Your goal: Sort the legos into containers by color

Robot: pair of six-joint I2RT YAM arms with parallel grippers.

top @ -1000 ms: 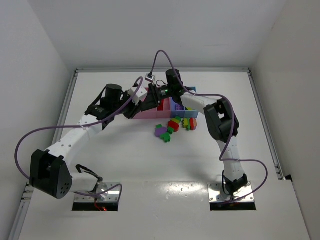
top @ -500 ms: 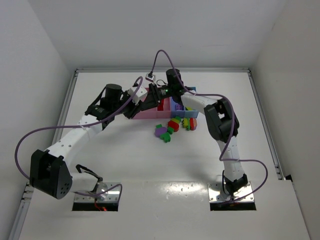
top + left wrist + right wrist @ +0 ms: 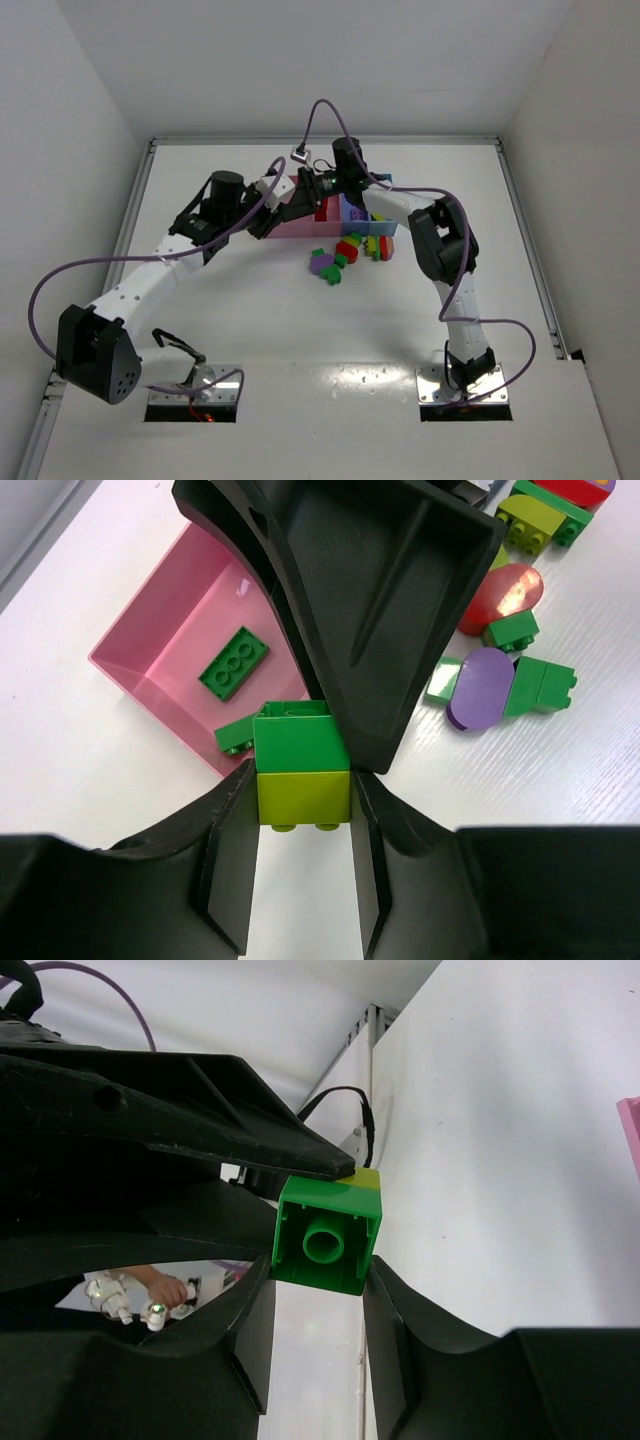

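My left gripper should next pass the pink bins and release the yellow block over the light blue bin [image 3: 384, 222], to its right in the top view.
A two-block stack, a green lego [image 3: 300, 742] joined to a yellow lego [image 3: 304, 797], hangs in the air between both grippers. My left gripper [image 3: 303, 815] is shut on the yellow block. My right gripper [image 3: 318, 1282] is shut on the green block [image 3: 325, 1240]. In the top view the two grippers meet over the wide pink bin [image 3: 292, 230], left gripper [image 3: 284, 201] facing right gripper [image 3: 309, 192]. The wide pink bin [image 3: 160, 630] holds a flat green lego [image 3: 232, 662] and another green piece [image 3: 233, 736]. The stack itself is hidden in the top view.
Loose legos lie on the table in front of the bins [image 3: 350, 248]: red [image 3: 500, 595], purple [image 3: 482, 685], green [image 3: 540, 685] and yellow-green [image 3: 530, 525] pieces. The blue bins [image 3: 356, 212] sit right of the pink ones. White walls enclose the table.
The left arm has shifted a little. Both grippers stay together on the stack over the pink bin.
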